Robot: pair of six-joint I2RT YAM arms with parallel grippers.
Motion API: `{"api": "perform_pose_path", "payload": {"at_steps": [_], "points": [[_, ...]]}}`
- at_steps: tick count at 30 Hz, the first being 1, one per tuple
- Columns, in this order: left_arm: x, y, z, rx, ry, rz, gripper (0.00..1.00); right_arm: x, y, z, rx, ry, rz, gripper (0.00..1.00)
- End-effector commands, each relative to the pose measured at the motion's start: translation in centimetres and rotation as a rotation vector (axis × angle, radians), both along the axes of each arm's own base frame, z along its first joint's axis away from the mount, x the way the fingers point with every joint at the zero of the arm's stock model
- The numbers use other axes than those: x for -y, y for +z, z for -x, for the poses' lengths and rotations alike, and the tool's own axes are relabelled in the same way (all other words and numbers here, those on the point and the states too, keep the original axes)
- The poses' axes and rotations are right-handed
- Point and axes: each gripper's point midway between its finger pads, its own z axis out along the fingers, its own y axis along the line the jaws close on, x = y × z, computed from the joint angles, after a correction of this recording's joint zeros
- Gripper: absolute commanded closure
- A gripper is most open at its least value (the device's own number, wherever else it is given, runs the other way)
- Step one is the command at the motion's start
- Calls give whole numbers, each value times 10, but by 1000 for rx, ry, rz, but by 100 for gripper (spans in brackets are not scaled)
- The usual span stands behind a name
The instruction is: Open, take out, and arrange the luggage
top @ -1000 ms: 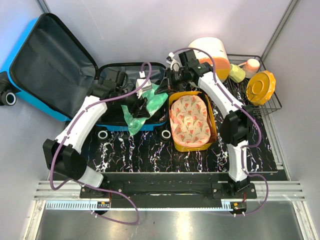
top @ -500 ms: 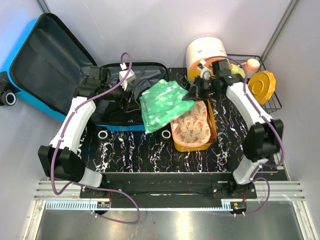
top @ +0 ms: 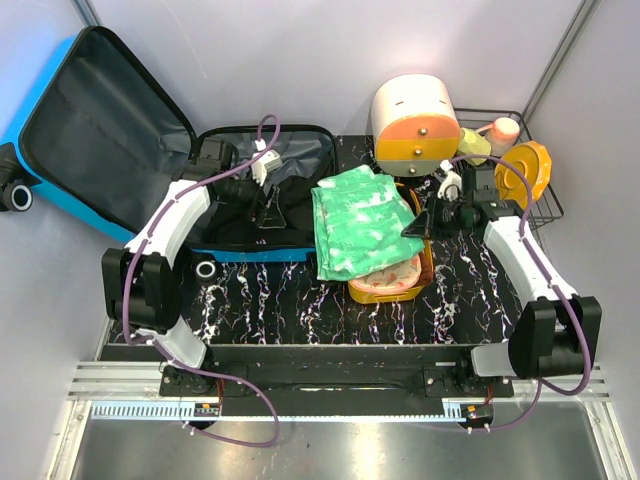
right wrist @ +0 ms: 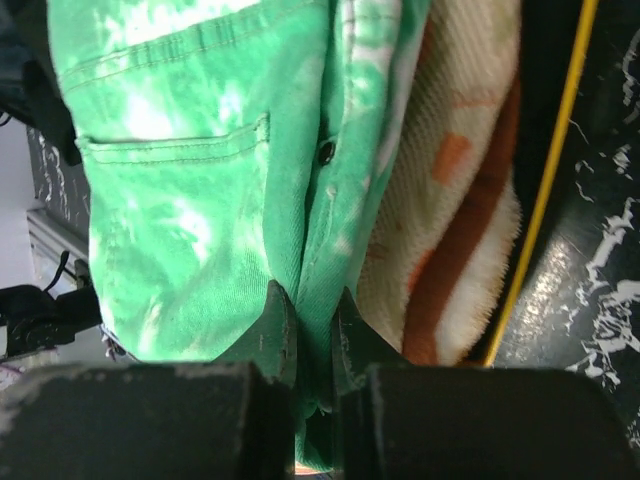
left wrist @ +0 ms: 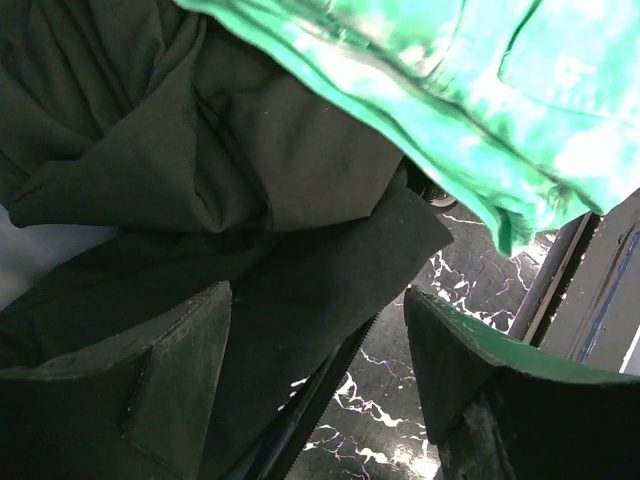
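My right gripper should next go to the right in the top view, over the bare rim of the basin, and release. The garment still hangs over toward the luggage (top: 98, 122).
The blue luggage (top: 98, 122) lies open, its lid propped up at the left and its dark-lined base on the table. Dark fabric (left wrist: 250, 200) fills the base. My left gripper (top: 270, 207) hovers over that fabric, open and holding nothing; the wrist view shows the gap between its fingers (left wrist: 170, 370) bare. My right gripper (right wrist: 308, 300) is shut on an edge of a green tie-dye garment (top: 358, 222). The garment drapes from the luggage's right edge across the yellow basin (top: 428, 262), over a peach patterned towel (right wrist: 450, 200).
A white-and-orange round drawer box (top: 415, 115) stands behind the basin. At the right a wire basket (top: 548, 212) holds a yellow lid (top: 520, 175), a pink item (top: 503, 130) and a yellow-green cup (top: 475, 148). Black marble tabletop (top: 280, 300) lies in front.
My right gripper has carried the green garment rightward out of the luggage and over the basin. The left gripper let go of it, opened and drew back over the luggage.
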Motion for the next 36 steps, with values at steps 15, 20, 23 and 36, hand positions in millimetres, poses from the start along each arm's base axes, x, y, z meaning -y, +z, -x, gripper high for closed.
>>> {"api": "perform_pose_path", "payload": {"at_steps": [15, 20, 23, 36], "points": [[0, 2, -28, 35, 61, -37, 26, 57, -8, 41, -7, -261, 171, 90], [-4, 24, -50, 100, 101, -45, 24, 59, 24, 14, 55, -209, 212, 13], [-6, 40, -60, 171, 81, -55, 21, 74, 50, 3, 168, -153, 313, 0], [77, -16, -59, 188, -197, -141, 18, -21, 42, -25, 70, 112, -41, 33]]}}
